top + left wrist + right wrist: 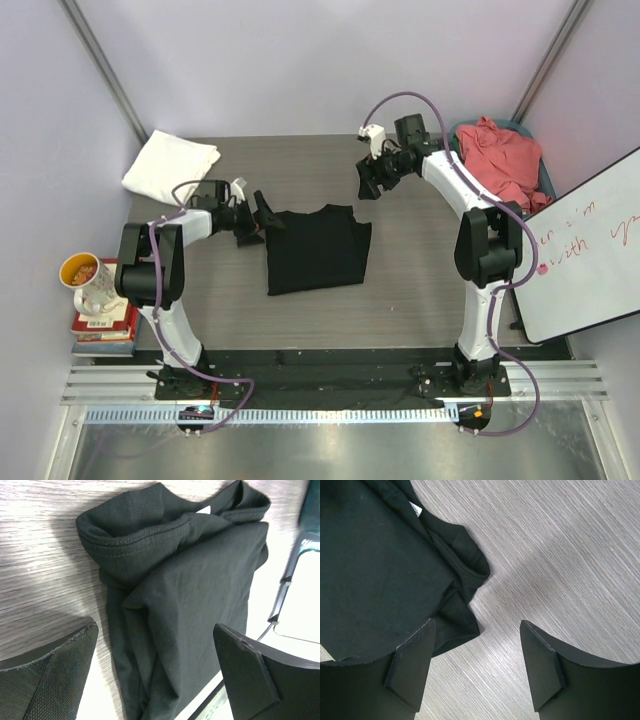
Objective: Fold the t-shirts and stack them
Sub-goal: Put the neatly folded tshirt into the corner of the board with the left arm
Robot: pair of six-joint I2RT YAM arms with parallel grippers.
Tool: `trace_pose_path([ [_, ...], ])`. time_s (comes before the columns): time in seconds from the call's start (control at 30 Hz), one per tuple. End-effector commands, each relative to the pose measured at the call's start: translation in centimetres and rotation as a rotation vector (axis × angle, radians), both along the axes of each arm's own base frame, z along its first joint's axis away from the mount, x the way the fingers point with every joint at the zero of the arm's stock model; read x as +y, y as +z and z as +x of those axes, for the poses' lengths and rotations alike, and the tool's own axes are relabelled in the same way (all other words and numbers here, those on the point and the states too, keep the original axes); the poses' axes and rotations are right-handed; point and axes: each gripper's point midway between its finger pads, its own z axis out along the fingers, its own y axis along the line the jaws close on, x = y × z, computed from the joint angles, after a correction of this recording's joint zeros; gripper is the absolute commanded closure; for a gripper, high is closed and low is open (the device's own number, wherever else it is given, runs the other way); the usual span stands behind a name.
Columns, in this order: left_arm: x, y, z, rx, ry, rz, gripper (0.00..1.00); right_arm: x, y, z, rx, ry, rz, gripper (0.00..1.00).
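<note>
I have the black t-shirt's side edge between my left gripper's open fingers, so I should lower them onto it near the t-shirt's far corner (270, 230) (131, 621) and close.
The black t-shirt (316, 250) lies folded into a rough rectangle on the table's middle, print hidden. It also shows in the left wrist view (195, 595) and the right wrist view (370, 565). My left gripper (262, 222) is open and empty at the shirt's upper left corner. My right gripper (368, 180) is open and empty above the table, just past the shirt's upper right corner. The white t-shirt (170, 163) lies folded at the back left. The coral-pink t-shirt (500, 160) is bunched in a bin at the back right.
The teal bin (545, 180) holds the pink shirt at the right edge. A whiteboard (590, 250) leans at the right. A cup (88, 280) stands on books (105, 330) off the table's left side.
</note>
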Motion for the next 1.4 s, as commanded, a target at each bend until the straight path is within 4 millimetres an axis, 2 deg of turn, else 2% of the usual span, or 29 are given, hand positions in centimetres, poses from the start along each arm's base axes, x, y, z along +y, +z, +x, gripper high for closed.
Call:
trace_pose_path([
  [0.0,-0.1,-3.2,-2.2,0.093,0.042,0.04,0.0,0.5,2.1,0.9,-0.052,0.005,0.014,0.27],
  [0.2,-1.4,-3.1,-3.8,0.073,0.03,0.043,0.0,0.6,2.8,1.1,-0.068,0.007,0.021,0.27],
  [0.43,-1.4,-3.6,-4.7,0.09,0.04,0.055,0.02,0.5,2.7,0.9,-0.073,0.014,0.013,0.29],
  [0.53,-1.6,-4.0,-5.2,0.088,0.034,0.049,0.09,0.4,2.8,0.7,-0.075,0.018,0.014,0.31],
  [0.57,-1.8,-3.9,-5.4,0.086,0.026,0.038,0.15,0.4,2.8,0.6,-0.072,0.017,0.014,0.31],
  [0.63,-1.9,-3.7,-5.0,0.066,0.023,0.028,0.21,0.3,2.8,0.5,-0.073,0.016,0.014,0.32],
  [0.67,-2.0,-4.1,-5.0,0.073,0.018,0.029,0.33,0.3,3.1,0.4,-0.079,0.016,0.015,0.32],
  [0.7,-2.0,-4.2,-4.9,0.07,0.01,0.028,0.4,0.2,3.1,0.3,-0.078,0.015,0.014,0.32],
  [0.73,-2.1,-4.1,-4.5,0.06,0.005,0.028,0.45,0.2,3.1,0.3,-0.08,0.015,0.01,0.32],
  [0.77,-2.1,-4.6,-4.4,0.073,0.004,0.031,0.6,0.1,3.5,0.3,-0.09,0.013,0.012,0.32],
  [0.8,-2.2,-4.4,-3.9,0.063,0.002,0.029,0.67,0.1,3.5,0.3,-0.093,0.013,0.009,0.32],
  [0.83,-2.2,-4.4,-3.6,0.057,-0.004,0.031,0.78,0.1,3.6,0.3,-0.096,0.012,0.008,0.32],
  [0.9,-2.4,-4.5,-2.9,0.054,-0.01,0.027,0.86,-0.1,3.9,0.3,-0.103,0.009,0.005,0.32],
  [0.93,-2.5,-4.6,-2.8,0.057,-0.016,0.028,1.0,-0.1,4.1,0.2,-0.109,0.008,0.004,0.32],
  [1.0,-2.5,-4.2,-1.9,0.036,-0.021,0.033,1.0,-0.2,4.4,0.1,-0.119,0.012,0.002,0.32],
  [1.07,-2.2,-4.2,-1.8,0.037,-0.029,0.062,1.0,-0.2,4.6,0.1,-0.125,0.014,0.0,0.32],
  [1.1,-2.2,-3.3,-0.9,0.007,-0.029,0.071,1.0,-0.3,4.9,0.1,-0.131,0.012,-0.001,0.32],
  [1.17,-1.5,-3.0,0.0,-0.02,-0.023,0.13,1.0,-0.4,5.1,0.2,-0.142,0.012,-0.007,0.32],
  [1.2,-1.5,-1.9,1.4,-0.062,-0.028,0.143,1.0,-0.4,5.2,0.2,-0.147,0.013,-0.008,0.32],
  [1.27,-0.7,-1.7,2.0,-0.056,-0.046,0.208,1.0,-0.4,5.3,0.2,-0.152,0.015,-0.011,0.32],
  [1.3,-0.7,-0.1,3.7,-0.096,-0.05,0.221,1.0,-0.4,5.5,0.2,-0.16,0.017,-0.011,0.32],
  [1.37,0.2,0.1,5.0,-0.102,-0.061,0.262,1.0,-0.6,6.1,0.3,-0.18,0.017,-0.017,0.32],
])
